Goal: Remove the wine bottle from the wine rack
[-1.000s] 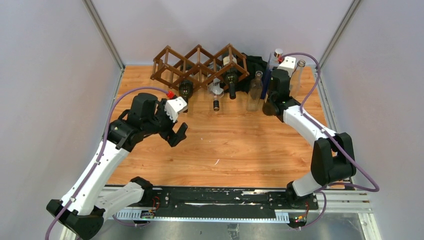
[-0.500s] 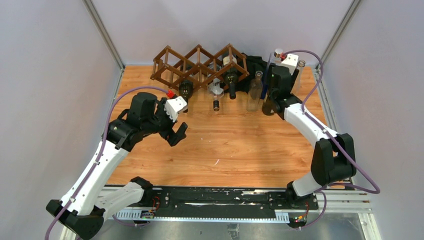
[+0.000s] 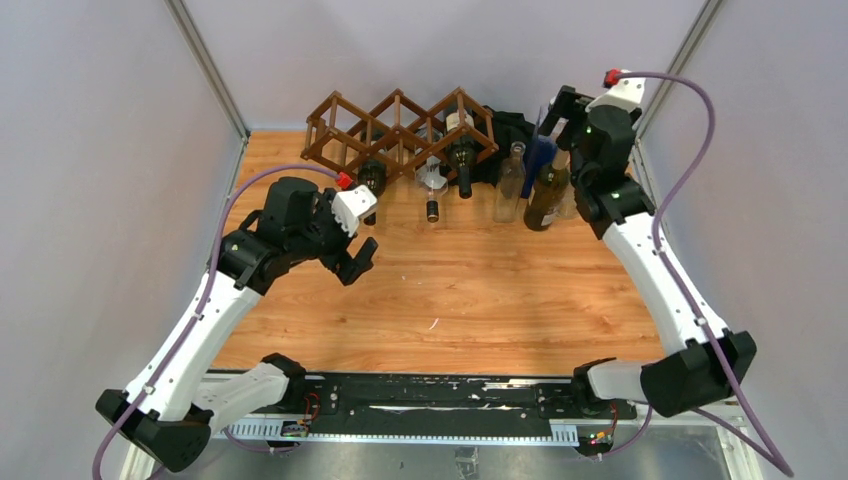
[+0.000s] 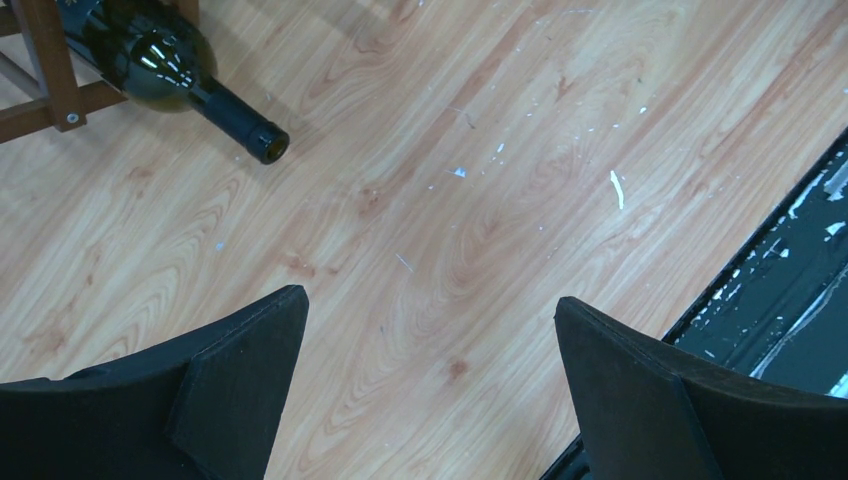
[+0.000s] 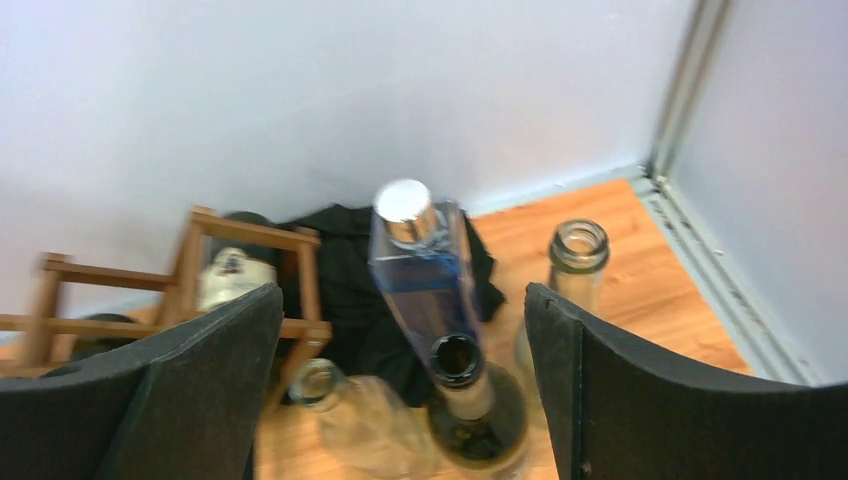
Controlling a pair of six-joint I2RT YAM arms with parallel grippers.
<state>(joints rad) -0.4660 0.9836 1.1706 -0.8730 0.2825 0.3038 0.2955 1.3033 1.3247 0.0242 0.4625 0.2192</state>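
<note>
The right gripper moves to the left in the top view and down onto the neck next, since the white-labelled dark bottle's neck [image 3: 464, 181] juts from the rack [image 3: 400, 132].
The dark brown lattice wine rack [image 3: 400, 132] stands at the back of the table. A dark green bottle [image 3: 372, 180] [image 4: 160, 65], a clear bottle [image 3: 432, 185] and a white-labelled dark bottle [image 3: 462, 158] lie in it. A dark olive wine bottle [image 3: 547, 195] [image 5: 480, 415] stands upright on the table right of the rack, touched by nothing. My right gripper [image 3: 562, 108] [image 5: 402, 300] hangs open above it with nothing between its fingers. My left gripper [image 3: 358, 262] [image 4: 430, 310] is open and empty over bare wood, in front of the green bottle's neck.
A blue bottle with a silver cap [image 5: 420, 265] and two clear bottles [image 5: 578, 255] [image 3: 511, 180] stand around the olive one. Black cloth [image 5: 350, 290] lies behind them. Grey walls close in at the back and right. The black base rail [image 4: 790, 290] runs along the near edge.
My right gripper has opened, let go of the olive bottle and risen up and back toward the right corner. The bottle stays standing. The left arm has barely shifted.
</note>
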